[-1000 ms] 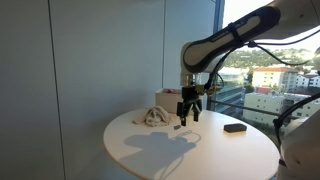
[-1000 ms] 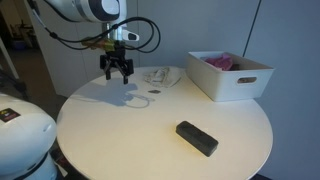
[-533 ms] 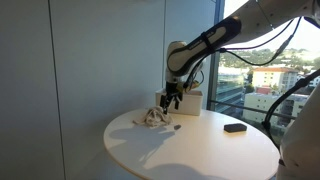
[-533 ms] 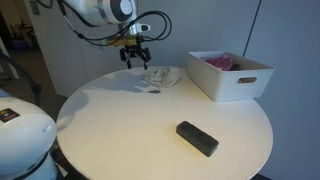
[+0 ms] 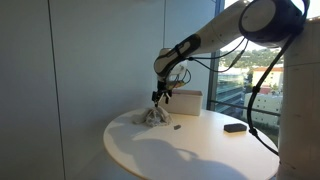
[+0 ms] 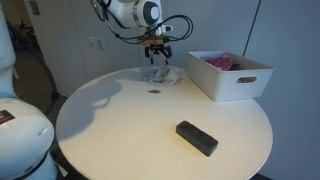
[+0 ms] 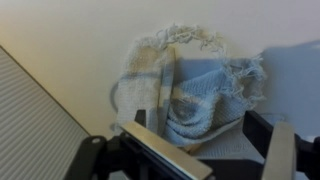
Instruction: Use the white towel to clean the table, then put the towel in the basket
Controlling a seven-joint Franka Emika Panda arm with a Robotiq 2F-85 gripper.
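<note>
The gripper moves down and outward onto the bunched folds of the white towel [image 5: 152,117] next.
The white towel [image 5: 152,117] lies crumpled on the round white table [image 5: 200,150] near its far edge; it also shows in an exterior view [image 6: 160,75] and fills the wrist view [image 7: 190,90]. My gripper [image 5: 158,97] hangs just above the towel, also seen in an exterior view [image 6: 158,62]. In the wrist view its two fingers [image 7: 200,135] are spread wide with the towel below and between them, not gripped. The white basket [image 6: 232,75] [image 5: 187,101] stands on the table beside the towel, with pink cloth inside; it shows as a box behind the arm.
A black oblong object [image 6: 196,138] lies on the table toward its near side, also seen in an exterior view [image 5: 235,127]. A small dark item [image 6: 153,91] lies next to the towel. A wall and window stand close behind the table.
My gripper has moved across the table from beside the towel to directly above it and risen slightly. The towel and basket have not moved.
</note>
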